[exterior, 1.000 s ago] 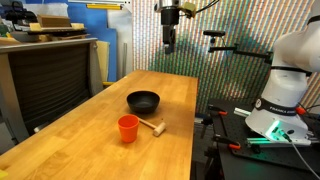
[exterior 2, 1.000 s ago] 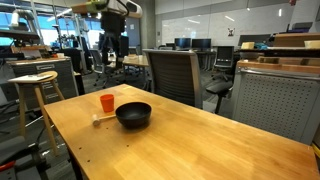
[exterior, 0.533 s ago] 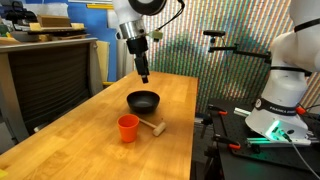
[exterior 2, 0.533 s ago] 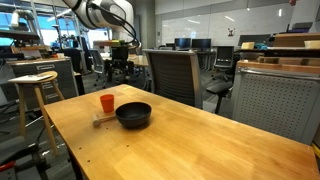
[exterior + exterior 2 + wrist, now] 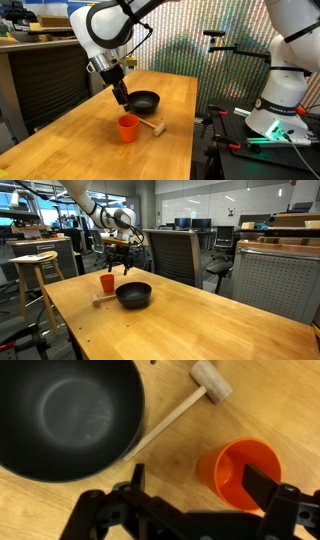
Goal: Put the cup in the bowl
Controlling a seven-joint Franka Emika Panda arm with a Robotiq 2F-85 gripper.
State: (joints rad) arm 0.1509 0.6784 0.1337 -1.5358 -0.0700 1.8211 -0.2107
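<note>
Next, my gripper should lower onto the red-orange cup's rim on the side facing the bowl, since one open finger hangs over the cup and the other outside it.
The red-orange cup [image 5: 127, 128] stands upright on the wooden table, also in the other exterior view [image 5: 107, 283] and the wrist view [image 5: 240, 473]. The black bowl [image 5: 144, 100] sits just beyond it, empty; it shows too in an exterior view [image 5: 134, 294] and the wrist view [image 5: 66, 417]. My gripper [image 5: 124, 102] [image 5: 121, 268] hangs open above the cup, between cup and bowl. In the wrist view the gripper [image 5: 198, 485] is open, one finger over the cup's rim, the other beside the bowl's edge.
A light wooden mallet-like stick [image 5: 152, 126] lies on the table beside cup and bowl, its head up in the wrist view [image 5: 210, 379]. A chair [image 5: 173, 255] stands behind the table, a stool [image 5: 34, 268] off to the side.
The arm has swung down and across from high behind the table to just above the cup. Cup, bowl and stick have not moved.
</note>
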